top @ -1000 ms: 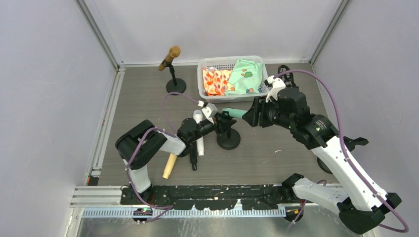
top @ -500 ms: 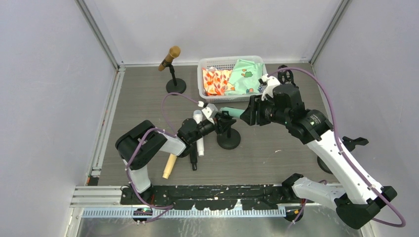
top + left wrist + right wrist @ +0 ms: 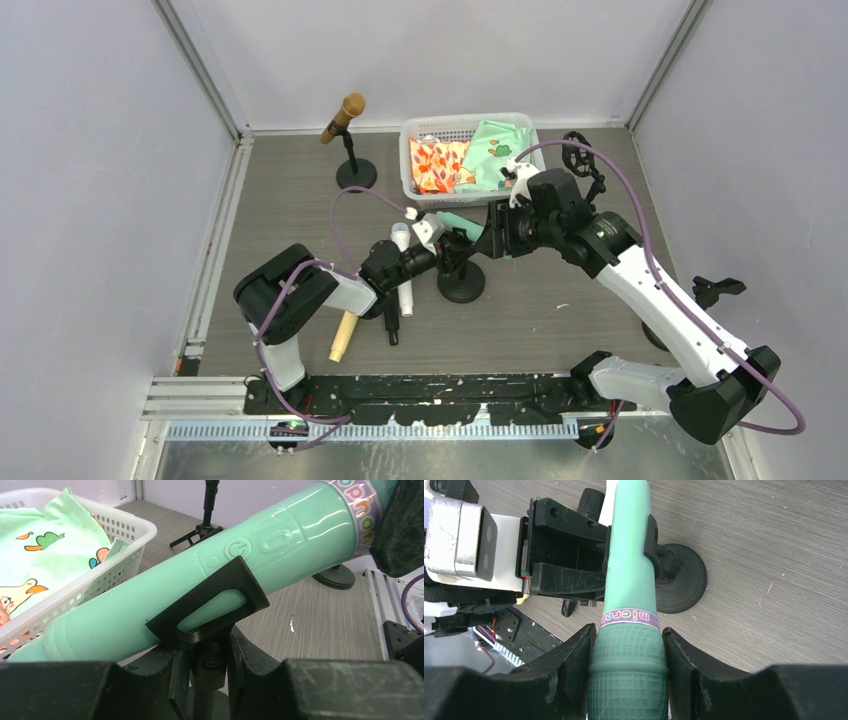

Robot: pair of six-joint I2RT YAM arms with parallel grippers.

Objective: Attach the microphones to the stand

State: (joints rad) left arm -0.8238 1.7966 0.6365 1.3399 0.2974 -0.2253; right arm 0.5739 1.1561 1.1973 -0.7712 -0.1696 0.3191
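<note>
My left gripper will next move outward to the bare tabletop beside the gold microphone's stand and let go of the stem, because the handle already goes through the clip (image 3: pixel 235 580).
A mint-green toy microphone (image 3: pixel 462 224) lies slanted through the clip (image 3: pixel 235 580) of a black stand with a round base (image 3: pixel 463 287). My right gripper (image 3: pixel 500 232) is shut on the microphone's ribbed head (image 3: pixel 629 680), its fingers (image 3: pixel 574 655) pressing either side. The microphone's handle (image 3: pixel 629 540) passes through the clip. My left gripper (image 3: pixel 447 252) is shut on the stand's stem just below the clip, as the left wrist view (image 3: pixel 207 647) shows. The handle's tip points toward the basket (image 3: pixel 125 560).
A gold microphone (image 3: pixel 343 115) sits on a second stand at the back left. A white basket (image 3: pixel 408 150) holds cloths. A white microphone (image 3: pixel 403 270), a beige one (image 3: pixel 343 335) and a black one (image 3: pixel 392 325) lie near the left arm. Spare stands (image 3: pixel 577 150) are at the right.
My right gripper has moved left with the green microphone, sliding its handle further into the clip. The left gripper has stayed on the stand.
</note>
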